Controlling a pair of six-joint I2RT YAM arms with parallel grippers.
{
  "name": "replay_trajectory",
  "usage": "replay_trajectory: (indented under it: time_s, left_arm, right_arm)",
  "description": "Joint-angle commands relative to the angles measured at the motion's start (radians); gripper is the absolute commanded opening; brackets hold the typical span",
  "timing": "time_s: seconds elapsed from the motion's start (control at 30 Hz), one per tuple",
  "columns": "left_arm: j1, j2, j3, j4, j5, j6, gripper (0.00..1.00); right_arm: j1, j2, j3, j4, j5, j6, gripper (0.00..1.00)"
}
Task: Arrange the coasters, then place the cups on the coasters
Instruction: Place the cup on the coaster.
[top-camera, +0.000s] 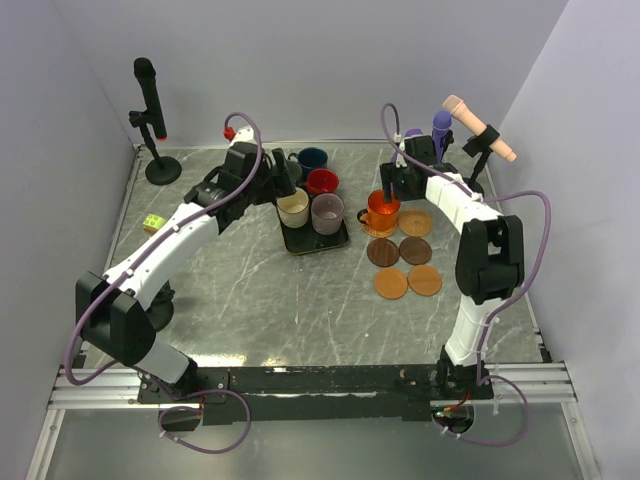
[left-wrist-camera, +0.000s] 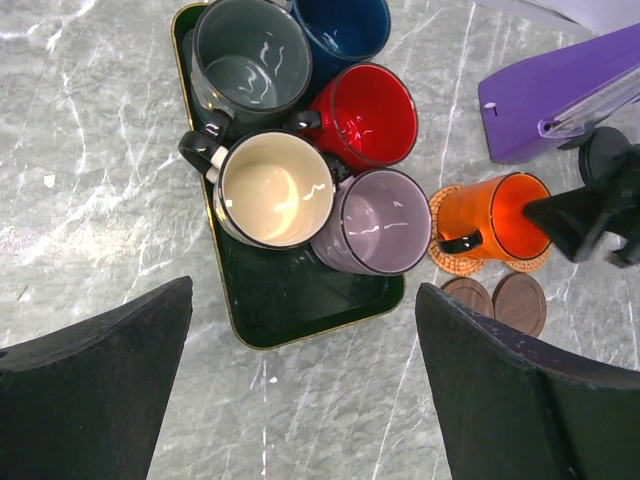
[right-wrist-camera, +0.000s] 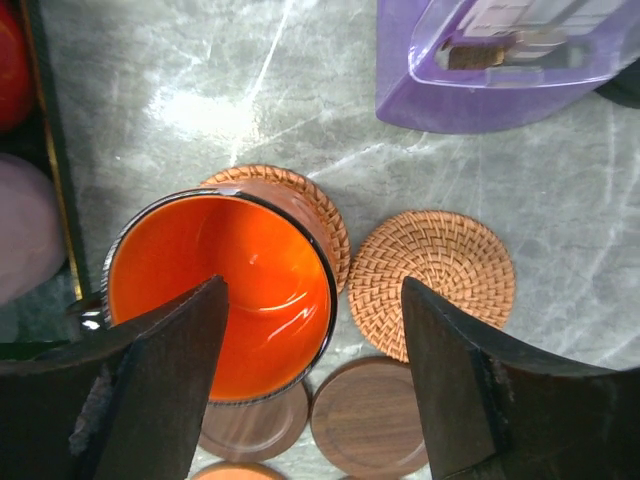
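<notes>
The orange cup stands on its coaster: next, I need to raise my right gripper, then lower it to the mauve cup's rim nearest the coasters.
An orange cup stands upright on a woven coaster. My right gripper is open just above it, one finger over the cup's inside and the other outside its right wall. Neither finger presses on the wall. A second woven coaster, two dark brown coasters and two orange-tan coasters lie bare beside it. The cream, mauve, red, dark grey-green and navy cups stand together on a black tray. My left gripper hangs open and empty over the tray's near end.
A purple box sits just behind the coasters. A black microphone on a stand is at the back left. A peach microphone and a purple one stand at the back right. A small yellow-green cube lies near the left edge.
</notes>
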Motion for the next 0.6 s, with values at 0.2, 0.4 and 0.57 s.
replay_trajectory:
  time_s: [0.2,0.4,0.57]
  left_arm:
    - [0.037,0.024,0.015,-0.031,0.053,0.034,0.96]
    - [0.076,-0.002,-0.026,-0.014,0.068,0.013,0.97]
    - [0.083,-0.022,-0.052,-0.010,0.079,0.019,0.96]
  right_arm:
    - [0.040,-0.175,0.077,-0.081,0.110,0.188,0.76]
    - [0.181,-0.142,0.164,-0.187,0.151,0.237,0.73]
    - [0.249,-0.054,0.255,-0.277,0.121,0.335,0.69]
